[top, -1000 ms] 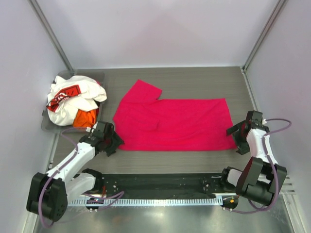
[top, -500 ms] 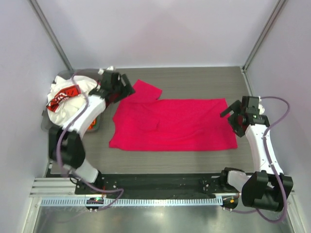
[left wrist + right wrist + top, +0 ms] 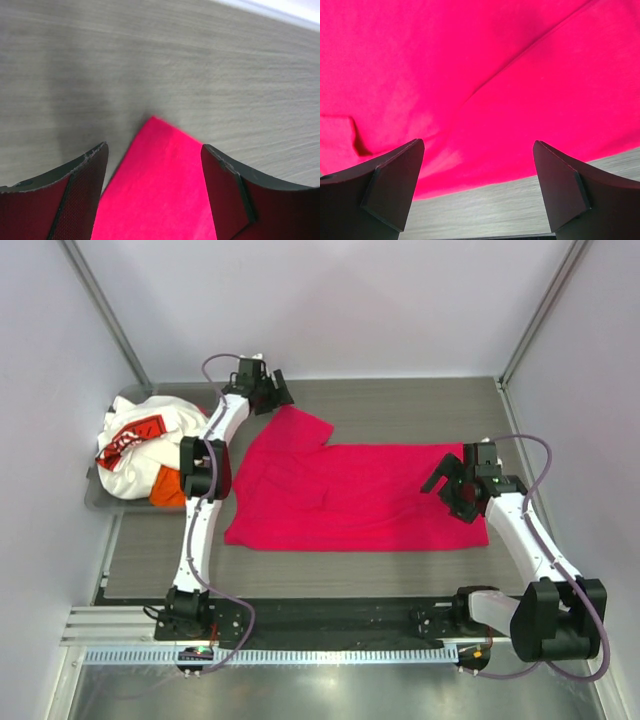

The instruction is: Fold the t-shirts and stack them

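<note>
The left gripper should go down slightly next, onto the sleeve's far corner (image 3: pixel 286 409) (image 3: pixel 154 128), and then close on the corner's edge.
The magenta-red t-shirt (image 3: pixel 360 495) lies spread flat in the middle of the table, one sleeve pointing to the far left. My left gripper (image 3: pixel 278 393) is open just above that sleeve's far corner; in the left wrist view the corner (image 3: pixel 160 185) lies between the open fingers (image 3: pixel 85 175). My right gripper (image 3: pixel 447 497) is open and empty over the shirt's right hem; the right wrist view shows the cloth (image 3: pixel 485 75) under the spread jaws. The white t-shirt with red-and-black print (image 3: pixel 140 440) and the orange t-shirt (image 3: pixel 172 483) lie bunched in the bin.
The grey plastic bin (image 3: pixel 98 500) stands at the far left against the wall. Wood-grain table (image 3: pixel 420 405) shows around the shirt. White walls with metal posts close the left, back and right sides. A black rail runs along the near edge.
My left arm has swung from the near left, past the bin, to the sleeve's far corner. My right gripper has moved left and away from me onto the shirt's right edge.
</note>
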Controlling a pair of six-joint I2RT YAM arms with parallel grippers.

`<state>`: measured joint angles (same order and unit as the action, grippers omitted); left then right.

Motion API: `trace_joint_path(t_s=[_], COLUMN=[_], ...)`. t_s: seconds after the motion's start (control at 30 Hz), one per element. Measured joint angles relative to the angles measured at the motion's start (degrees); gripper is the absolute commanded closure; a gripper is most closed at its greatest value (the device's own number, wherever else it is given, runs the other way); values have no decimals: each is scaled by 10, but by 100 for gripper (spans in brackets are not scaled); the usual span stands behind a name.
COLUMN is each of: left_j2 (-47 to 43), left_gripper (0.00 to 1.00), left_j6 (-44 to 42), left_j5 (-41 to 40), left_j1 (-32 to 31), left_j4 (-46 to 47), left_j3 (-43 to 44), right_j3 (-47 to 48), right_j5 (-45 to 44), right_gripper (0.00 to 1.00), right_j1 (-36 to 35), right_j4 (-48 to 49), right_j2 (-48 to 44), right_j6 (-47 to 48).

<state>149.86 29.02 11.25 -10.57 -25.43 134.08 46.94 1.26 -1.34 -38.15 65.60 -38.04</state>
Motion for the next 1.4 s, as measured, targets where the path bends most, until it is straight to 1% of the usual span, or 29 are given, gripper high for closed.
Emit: trace_joint_path(t_s=[0.1, 0.13, 0.23, 0.27, 0.3, 0.33, 0.4, 0.43, 0.5, 0.53, 0.57, 0.6, 0.67, 0.73, 0.77, 0.87, 0.93, 0.97, 1.03, 1.07, 1.23, 1.3, 1.4], left_j2=[25, 27, 27, 27, 25, 23, 14, 12, 11, 11, 11, 12, 12, 12, 12, 11, 11, 10, 9, 9, 8, -2, -35], left_gripper=[27, 32, 37, 43, 45, 50, 55, 64, 76, 90, 96, 100, 100, 100, 100, 100, 100, 100, 100, 100, 100, 100, 100], left_j6=[2, 4, 7, 7, 7, 7, 9, 8, 11, 9, 10, 12, 9, 9, 9, 15, 26, 36, 52, 57, 76, 87, 112], left_j5=[6, 6, 8, 7, 5, 2, -7, -9, -12, -12, -12, -12, -11, -9, -6, 15, 36, 52, 87, 101, 137, 148, 157], left_j1=[0, 0, -4, -5, -7, -8, -11, -13, -16, -18, -19, -20, -22, -22, -22, -17, -9, -5, 6, 10, 24, 28, 37], left_j4=[-2, -2, -5, -4, 4, 10, 23, 25, 30, 28, 25, 21, 19, 19, 19, 37, 59, 74, 99, 107, 138, 173, 238], left_j3=[45, 47, 41, 35, 29, 21, 0, -6, -12, -12, -12, -12, -12, -12, -13, -25, -38, -47, -63, -68, -89, -121, -202], right_j3=[-5, -5, -5, -5, -5, -5, -5, -5, -5, -5, -5, -4, 3, 31, 50, 124, 188, 217, 279, 305, 429, 469, 517], right_j5=[10, 13, 16, 16, 16, 16, 15, 15, 14, 13, 10, 8, -4, -20, -29, -61, -97, -112, -135, -142, -148, -146, -141], right_gripper=[4, 4, 4, 4, 4, 4, 4, 4, 4, 4, 4, 4, 5, 6, 9, 19, 20, 23, 25, 28, 30, 30, 32], right_j1=[-16, -20, -23, -23, -23, -23, -23, -23, -23, -23, -23, -23, -23, -23, -23, -17, -9, -3, 16, 26, 79, 93, 101], right_j4=[5, 9, 13, 14, 15, 16, 17, 17, 17, 17, 17, 17, 14, 10, 7, 9, 9, 12, 24, 26, 38, 35, 35], right_j2=[-2, -4, -14, -17, -19, -19, -19, -19, -19, -19, -18, -16, -3, 33, 56, 137, 202, 232, 302, 333, 491, 539, 593], right_j6=[5, 6, 9, 10, 12, 14, 18, 19, 20, 21, 22, 24, 27, 33, 36, 47, 56, 61, 70, 75, 83, 83, 86])
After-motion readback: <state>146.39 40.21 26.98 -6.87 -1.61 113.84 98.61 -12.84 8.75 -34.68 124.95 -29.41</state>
